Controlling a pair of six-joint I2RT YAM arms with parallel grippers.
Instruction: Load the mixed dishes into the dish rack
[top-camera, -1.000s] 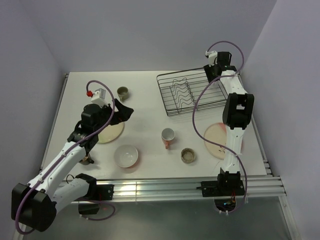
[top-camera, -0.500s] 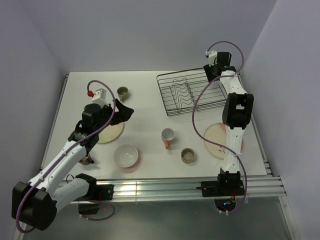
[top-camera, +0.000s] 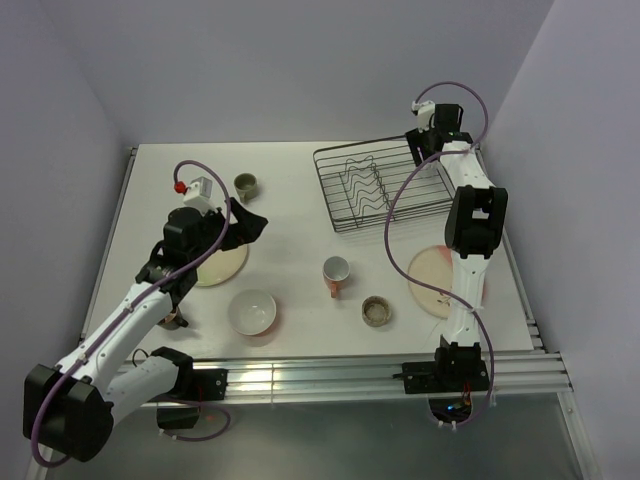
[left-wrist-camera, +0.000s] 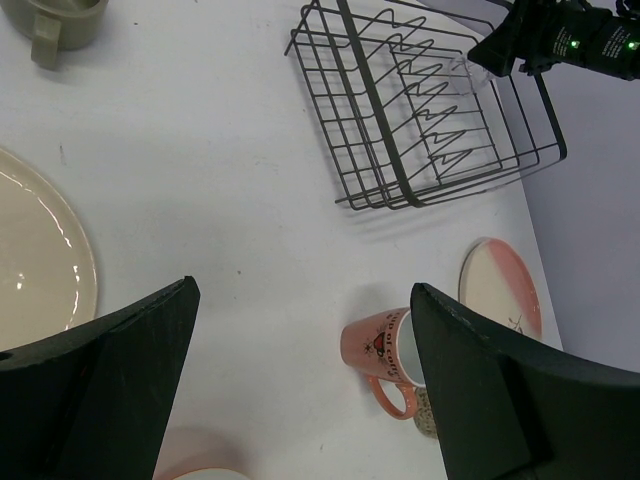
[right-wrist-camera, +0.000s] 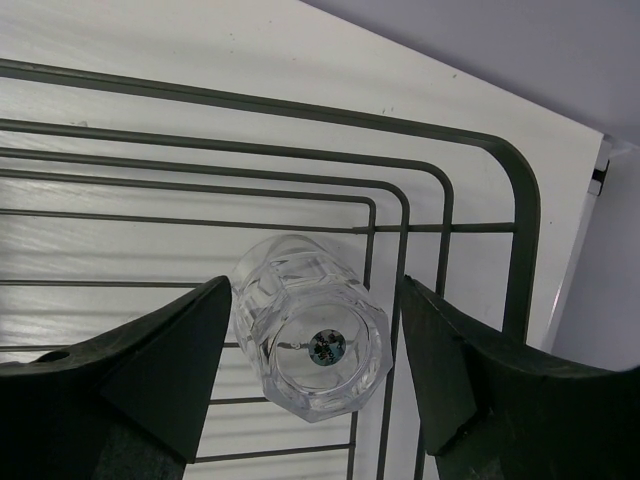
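Observation:
The olive cup stands outward of and below my left gripper, its opening up. My left gripper moves outward and down next to straddle the cup's rim beside its handle.
The black wire dish rack stands at the back right of the table. A clear glass sits upside down on the rack's floor wires in its far right corner. My right gripper straddles the glass, open, with a gap at each finger. My left gripper hovers open over bare table, holding nothing. A pink mug stands upright to the right of it. A cream plate, a white bowl, an olive cup and a cream-and-pink plate rest on the table.
A speckled cup sits near the front, between the mug and the pink plate. A small brown cup is partly hidden under my left arm. Wavy plate dividers fill the rack's left half. The right arm stretches across the pink plate.
My right gripper's fingers have spread apart from the glass, which stays in the rack. Neither arm has shifted otherwise, and the left gripper is unchanged.

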